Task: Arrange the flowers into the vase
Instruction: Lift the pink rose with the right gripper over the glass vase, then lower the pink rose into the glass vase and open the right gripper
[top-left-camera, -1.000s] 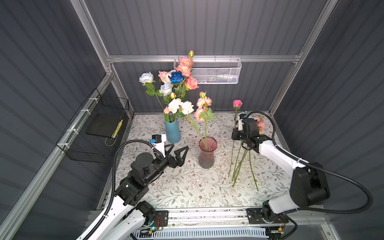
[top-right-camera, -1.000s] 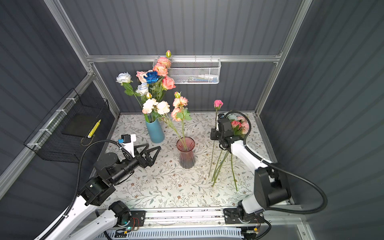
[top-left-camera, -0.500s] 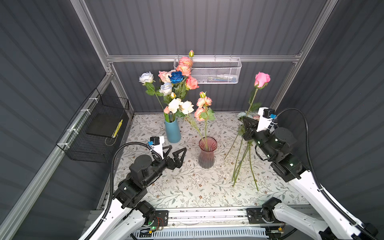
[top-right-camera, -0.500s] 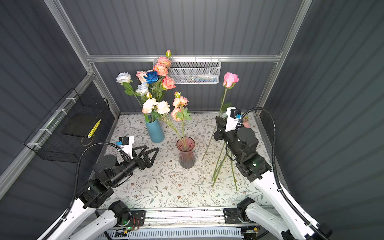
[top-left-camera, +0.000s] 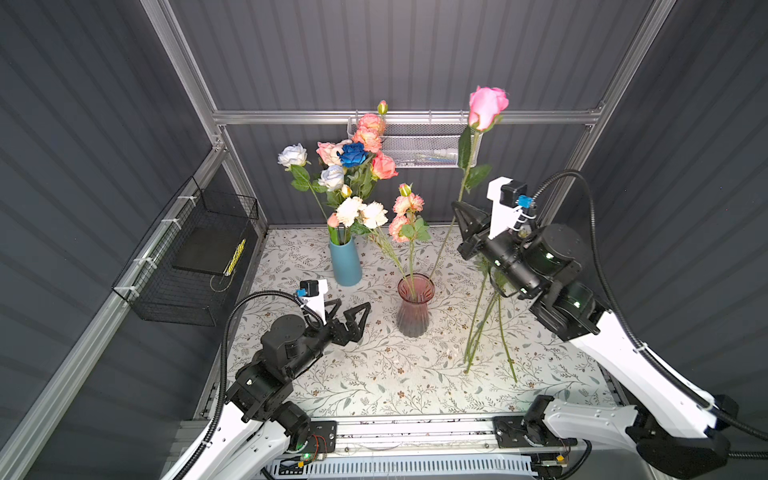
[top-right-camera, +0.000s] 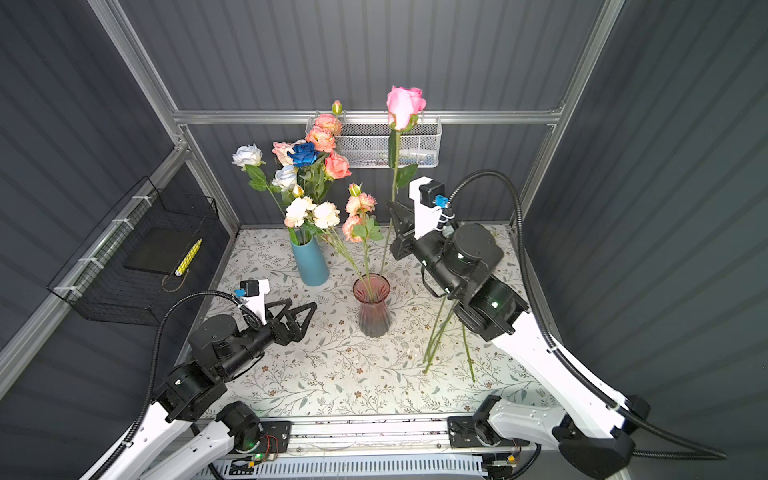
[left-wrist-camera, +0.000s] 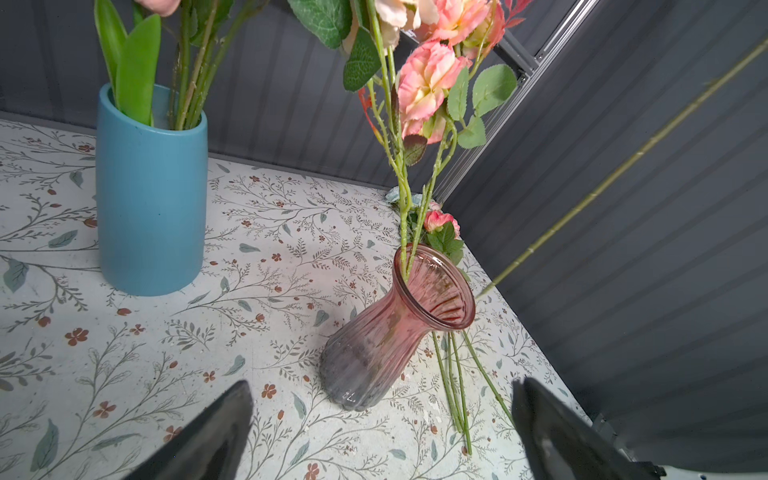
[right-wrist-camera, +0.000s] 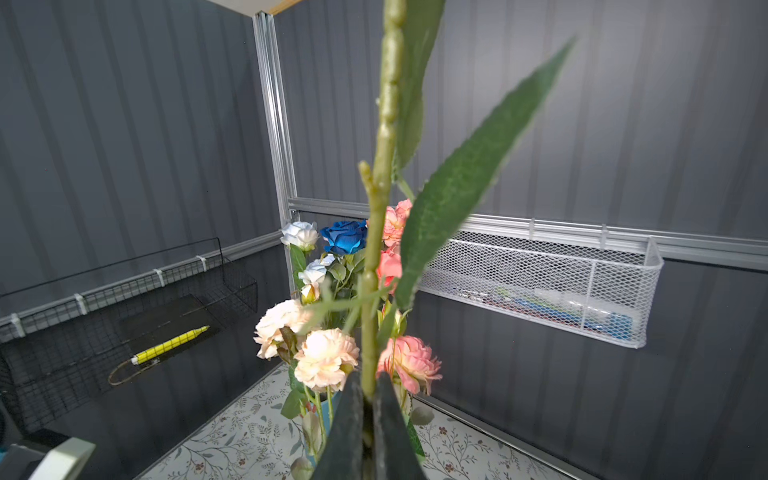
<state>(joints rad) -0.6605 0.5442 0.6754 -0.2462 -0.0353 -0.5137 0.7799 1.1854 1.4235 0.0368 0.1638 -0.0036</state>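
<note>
My right gripper moves toward the pink vase's opening (top-left-camera: 417, 287) next and then down to release the rose's green stem. The stem's lower end hangs outside the vase's rim.
My right gripper (top-left-camera: 457, 205) (top-right-camera: 392, 205) (right-wrist-camera: 368, 386) is shut on the green stem (right-wrist-camera: 382, 166) of a pink rose (top-left-camera: 487, 106) (top-right-camera: 404, 106), held nearly upright. The stem's lower end hangs just outside the rim of the pink glass vase (top-left-camera: 415, 305) (top-right-camera: 372, 305) (left-wrist-camera: 395, 328), which holds two peach-flowered stems (top-left-camera: 405, 216). Several loose flowers (top-left-camera: 482, 328) (left-wrist-camera: 453, 386) lie on the table to the vase's right, their heads mostly hidden under the right arm. My left gripper (top-left-camera: 352, 305) (top-right-camera: 300, 304) (left-wrist-camera: 382, 384) stands open and empty to the left of the vase.
A blue vase (top-left-camera: 345, 259) (left-wrist-camera: 151, 195) full of mixed roses (top-left-camera: 349, 166) stands behind and left of the pink vase. A black wire basket (top-left-camera: 195, 266) hangs on the left wall, a white mesh basket (top-left-camera: 415, 145) on the back wall.
My right arm has lifted the pink rose off the table, stood it upright and carried it toward the pink vase. The left arm has barely moved.
</note>
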